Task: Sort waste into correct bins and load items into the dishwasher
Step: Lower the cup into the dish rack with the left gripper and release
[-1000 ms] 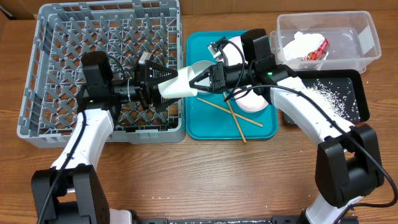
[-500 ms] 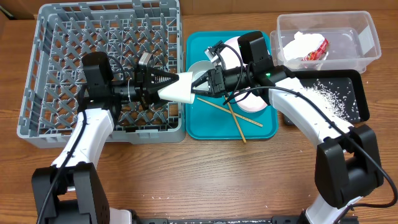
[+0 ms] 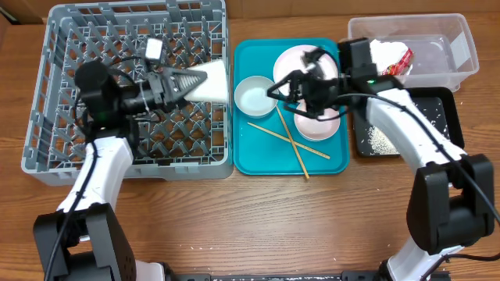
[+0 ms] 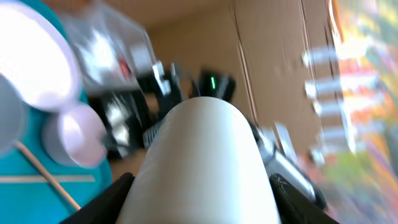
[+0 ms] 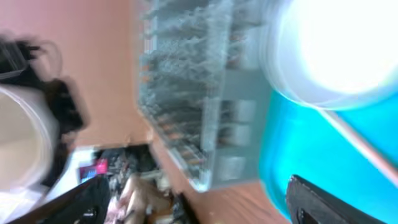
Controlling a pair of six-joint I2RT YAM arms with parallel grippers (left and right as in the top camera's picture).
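My left gripper should next turn downward, come back and lower the cup (image 3: 212,81) into the rack's near corner (image 3: 205,148) beside the teal tray, as the rack's wires there are empty.
My left gripper (image 3: 200,82) is shut on the small white cup (image 3: 212,81), holding it sideways over the right edge of the grey dishwasher rack (image 3: 94,47). In the left wrist view the cup (image 4: 202,155) fills the space between both black fingers (image 4: 102,206). My right gripper (image 3: 283,95) stands open and empty over the teal tray (image 3: 250,160), between a whitish bowl (image 3: 255,95) and the white plate (image 3: 291,62). A second bowl (image 3: 319,129) lies partly under that arm. Two chopsticks (image 3: 293,144) lie crossed on the tray.
The clear tub (image 3: 461,47) at the back right holds a white napkin (image 3: 379,53) and a red wrapper (image 3: 398,64). In front of it the black tray (image 3: 445,101) carries loose rice (image 3: 381,140). Bare wooden table runs along the front.
The cup has passed from my right gripper to my left. The right gripper opened and drew back right over the tray. The left arm pulled the cup left toward the rack.
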